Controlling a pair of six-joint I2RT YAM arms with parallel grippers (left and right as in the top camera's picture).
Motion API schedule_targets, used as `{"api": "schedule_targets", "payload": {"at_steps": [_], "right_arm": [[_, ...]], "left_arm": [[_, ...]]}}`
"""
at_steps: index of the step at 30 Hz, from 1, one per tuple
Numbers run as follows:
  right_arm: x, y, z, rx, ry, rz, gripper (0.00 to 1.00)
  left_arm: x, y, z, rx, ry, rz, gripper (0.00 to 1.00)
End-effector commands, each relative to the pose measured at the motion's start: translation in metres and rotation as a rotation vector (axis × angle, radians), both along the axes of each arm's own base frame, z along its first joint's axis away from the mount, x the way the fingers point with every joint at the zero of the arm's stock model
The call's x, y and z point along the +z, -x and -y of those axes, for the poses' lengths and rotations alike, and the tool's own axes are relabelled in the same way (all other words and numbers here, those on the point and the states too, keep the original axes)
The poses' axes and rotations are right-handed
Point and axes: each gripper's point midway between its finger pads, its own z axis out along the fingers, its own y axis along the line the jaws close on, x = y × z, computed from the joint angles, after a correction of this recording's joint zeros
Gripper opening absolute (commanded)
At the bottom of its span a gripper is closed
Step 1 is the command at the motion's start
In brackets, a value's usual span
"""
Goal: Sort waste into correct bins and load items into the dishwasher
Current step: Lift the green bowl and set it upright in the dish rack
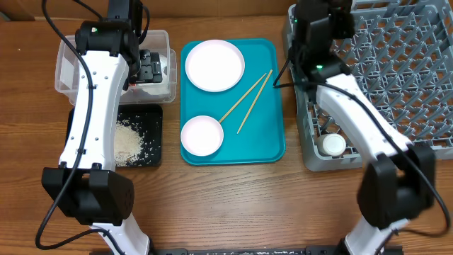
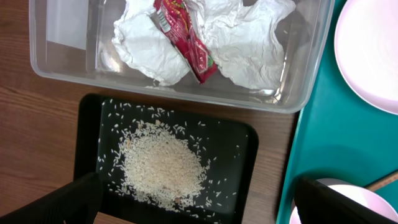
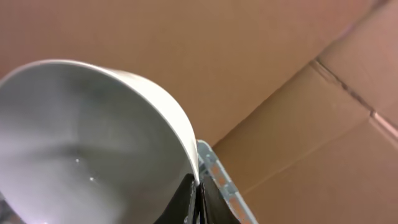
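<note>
My right gripper should move down and toward the teal tray, so that it brings the pale bowl into the grey rack's far corner.
In the left wrist view the clear tub (image 2: 311, 56) holds crumpled white napkins (image 2: 249, 43) and a red wrapper (image 2: 189, 43). Below it the black tray (image 2: 87, 124) carries a heap of rice (image 2: 161, 165). My left gripper (image 2: 199, 211) hangs open and empty; from overhead it (image 1: 150, 67) sits over the tub. My right gripper (image 3: 196, 199) is shut on the rim of a pale bowl (image 3: 93, 137), tilted over the grey rack's (image 1: 375, 64) far left corner. A plate (image 1: 214, 65), a second bowl (image 1: 202, 134) and chopsticks (image 1: 248, 99) lie on the teal tray (image 1: 269, 142). A white cup (image 1: 333, 145) stands in the rack.
The teal tray lies between the tub and black tray on the left and the rack on the right. Brown cardboard (image 3: 298, 93) rises behind the rack. Bare wooden table (image 1: 233, 205) runs along the front.
</note>
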Motion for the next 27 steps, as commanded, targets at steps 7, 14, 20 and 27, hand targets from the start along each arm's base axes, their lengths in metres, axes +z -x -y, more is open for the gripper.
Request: {"api": "schedule_targets", "payload": {"at_steps": [7, 14, 20, 27], "right_arm": [[-0.057, -0.03, 0.027, 0.011, 0.165, -0.21, 0.04], [-0.097, -0.042, 0.021, 0.046, 0.172, -0.267, 0.04], [-0.098, -0.048, 0.02, 0.043, 0.163, -0.225, 0.04], [-0.111, -0.046, 0.017, 0.039, 0.172, -0.262, 0.04]], "left_arm": [[0.018, 0.001, -0.004, 0.013, -0.008, 0.048, 1.0], [0.018, 0.001, -0.004, 0.013, -0.008, 0.048, 1.0], [0.018, 0.001, -0.004, 0.013, -0.008, 0.048, 1.0], [0.018, 0.001, -0.004, 0.013, -0.008, 0.048, 1.0]]}}
